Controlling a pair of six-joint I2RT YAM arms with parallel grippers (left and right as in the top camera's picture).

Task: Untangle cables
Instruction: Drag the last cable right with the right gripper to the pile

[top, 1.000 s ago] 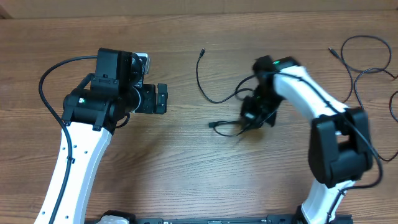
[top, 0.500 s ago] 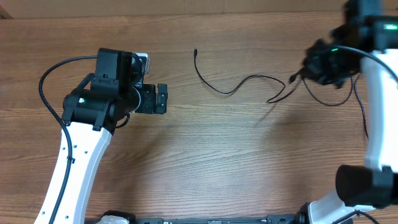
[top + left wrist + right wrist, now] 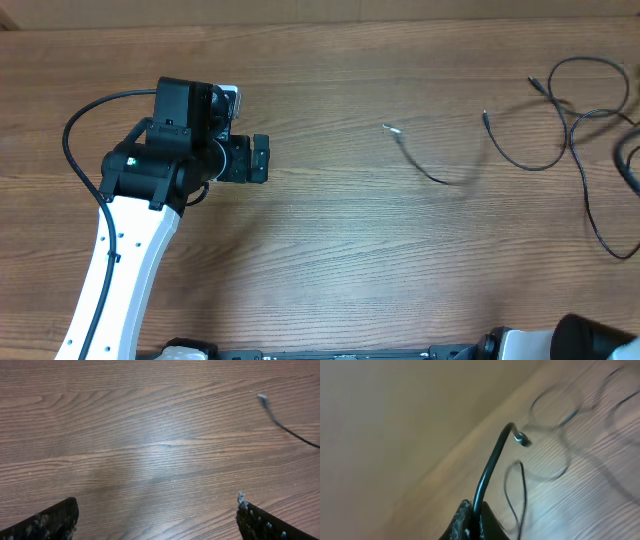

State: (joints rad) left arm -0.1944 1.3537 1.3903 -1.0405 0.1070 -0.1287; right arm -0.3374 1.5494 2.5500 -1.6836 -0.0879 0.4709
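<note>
My right gripper tilts down and lowers toward the tabletop beside the looping cables next to release the black cable, since its plug is still raised.
Several thin black cables lie spread over the right half of the table. One short cable curves near the middle, with its plug showing in the left wrist view. Another cable lies further right, and long looping cables run along the right edge. My right gripper is shut on a black cable that rises from the jaws to a small plug. This gripper is outside the overhead view. My left gripper is open over bare wood, left of the cables, touching none.
The wooden table fills the views. The left arm stretches from the front left edge. Part of the right arm's base shows at the front right corner. More cable loops lie blurred below the right gripper.
The right arm has swept from the table's middle to the right and out of the overhead view, dragging cables with it. The bunch is now spread out. The left arm has not moved.
</note>
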